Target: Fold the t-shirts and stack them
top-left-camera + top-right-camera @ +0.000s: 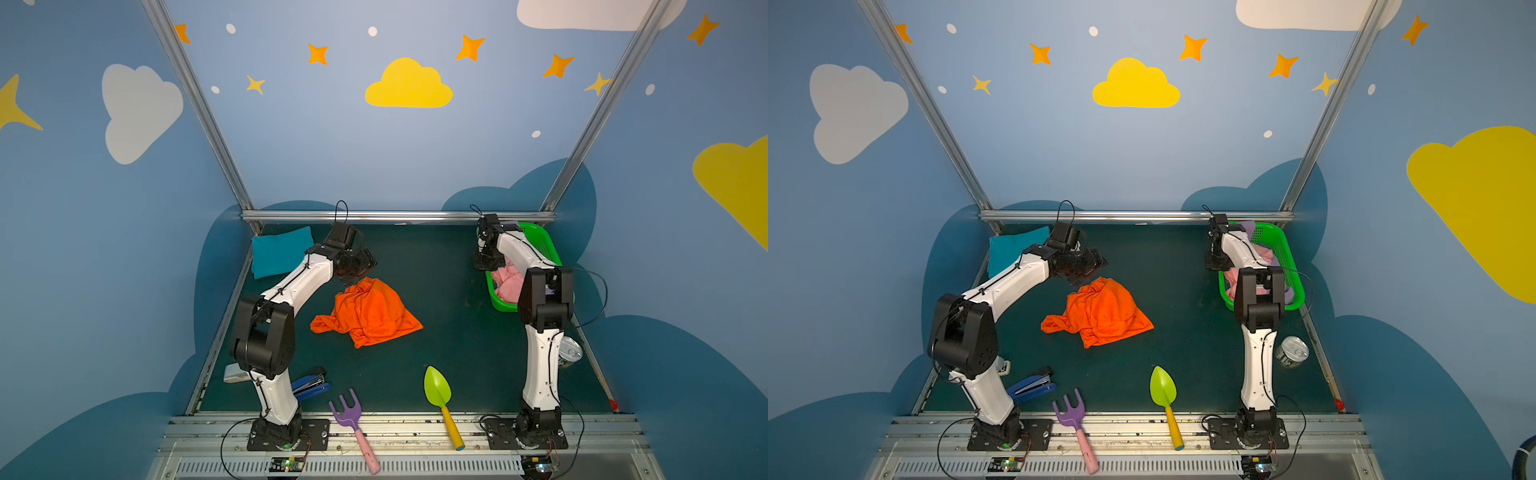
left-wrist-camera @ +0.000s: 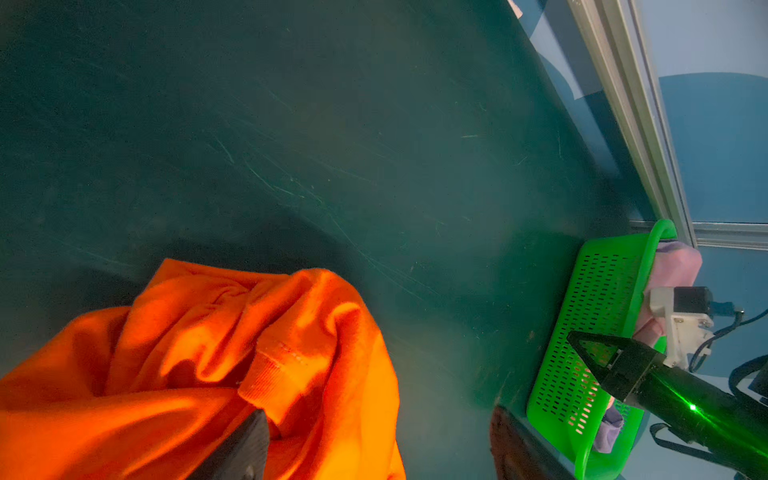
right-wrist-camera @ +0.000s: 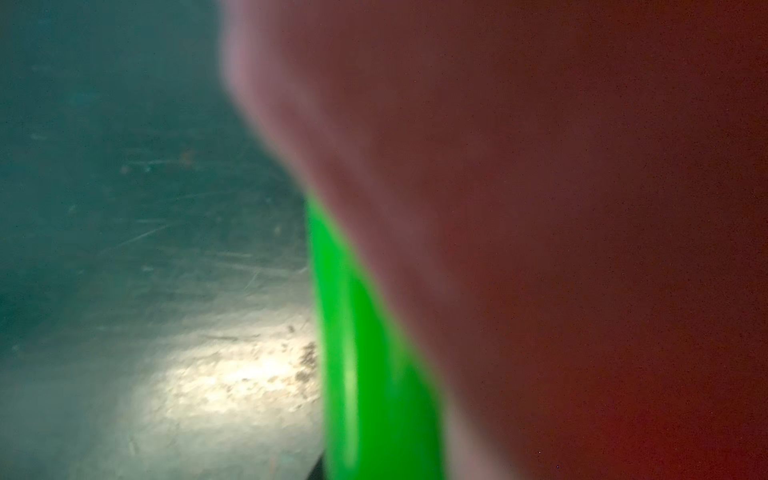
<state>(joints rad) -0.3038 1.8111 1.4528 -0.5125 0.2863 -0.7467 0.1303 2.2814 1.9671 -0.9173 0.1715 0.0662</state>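
Note:
My right gripper slides the green basket by its rim outward toward the nearby back corner (image 1: 551, 225) next and then releases it. This is because the crumpled orange cloth (image 1: 368, 316) requires clear tabletop.
A crumpled bright orange t-shirt (image 1: 368, 316) (image 1: 1100, 313) (image 2: 208, 353) lies mid-table. My left gripper (image 1: 353, 274) (image 2: 378, 453) hovers open at its far edge, one finger (image 2: 249, 449) over the cloth. A folded teal t-shirt (image 1: 280, 251) (image 1: 1013, 249) sits at the back left. Pink (image 1: 509, 280) (image 1: 1235, 276) and lilac (image 1: 1248, 227) (image 2: 677, 257) t-shirts lie in a green basket (image 1: 544, 245) (image 2: 598, 311). My right gripper (image 1: 488, 262) (image 1: 1217, 262) is at the basket's left rim by the pink cloth (image 3: 540, 208), which fills the right wrist view and hides the jaws.
Along the front edge lie a blue stapler (image 1: 311, 386), a purple toy rake (image 1: 347, 409) and a green toy shovel (image 1: 436, 388). A metal can (image 1: 1292, 351) stands at the right edge behind the right arm. A metal rail (image 1: 395, 216) bounds the back.

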